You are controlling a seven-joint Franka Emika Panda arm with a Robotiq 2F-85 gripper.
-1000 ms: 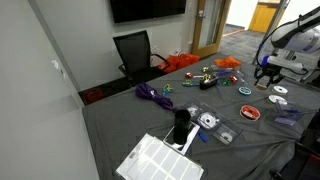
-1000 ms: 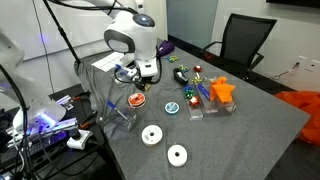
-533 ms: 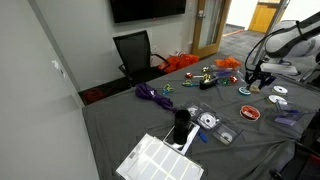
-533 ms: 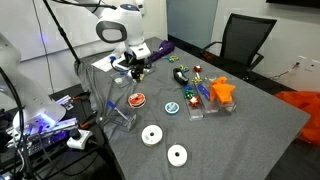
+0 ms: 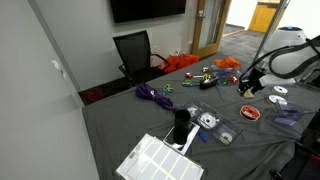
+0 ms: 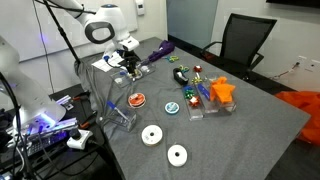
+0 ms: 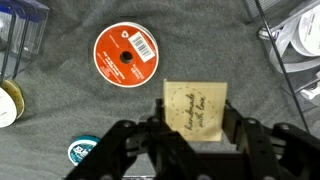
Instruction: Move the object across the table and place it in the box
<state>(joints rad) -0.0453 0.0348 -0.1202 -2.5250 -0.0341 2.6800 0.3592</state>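
Note:
I need to move my gripper toward the top right in the wrist view next and lower it, because the clear box (image 7: 299, 48) with the white ring in it is below on that side.
My gripper (image 7: 195, 128) is shut on a small tan block (image 7: 195, 108) stamped "handmade with love" and holds it above the grey cloth. In both exterior views the gripper (image 5: 250, 85) (image 6: 130, 65) hangs over the table's end. A clear box (image 6: 128, 122) stands at the table's edge just below and beside it. That box also shows in an exterior view (image 5: 287, 117) and at the wrist view's top left (image 7: 20, 30).
A red disc (image 7: 126, 55) (image 6: 136, 100) and a teal disc (image 7: 84, 150) (image 6: 172, 107) lie near the gripper. Two white tape rolls (image 6: 152, 135) lie near the front edge. An orange toy (image 6: 221, 90), a purple cloth bundle (image 5: 152, 94), a black cup (image 5: 181, 125) and a white tray (image 5: 160, 160) lie elsewhere.
The arm has swung with the tan block held in the gripper, toward the red disc by the clear box. Nothing on the table has moved.

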